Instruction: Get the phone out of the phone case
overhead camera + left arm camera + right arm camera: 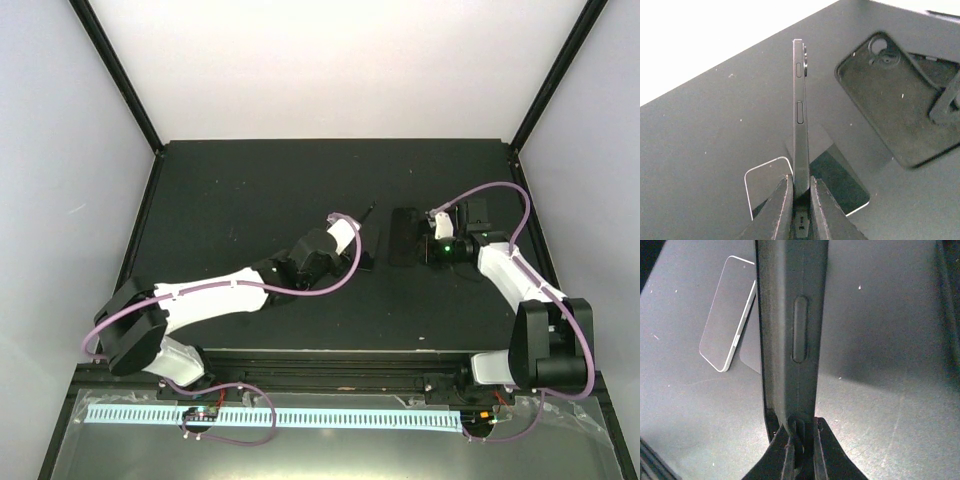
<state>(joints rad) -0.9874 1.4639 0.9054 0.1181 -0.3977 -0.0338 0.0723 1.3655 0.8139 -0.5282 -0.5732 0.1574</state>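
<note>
The phone is out of the case (885,100), so my left gripper should next go left in the top view, then down to release it on bare tabletop (710,175) beside the glossy rectangle.
The dark phone (801,115) stands edge-on, out of the case, with its side buttons and camera bump showing. My left gripper (801,187) is shut on its lower end. In the top view the phone (369,222) sits at the tip of the left gripper (362,240), mid-table. The black case (885,100) is empty, its inside and camera cut-out facing the left wrist view. It lies just right of the phone (403,237). My right gripper (802,432) is shut on the case's rim (790,315) and shows in the top view (425,240).
A flat glossy rectangle with a light silver rim (725,315) lies on the black table under the left gripper (765,185); it is a second phone. The table's raised black border (330,142) and white walls enclose the area.
</note>
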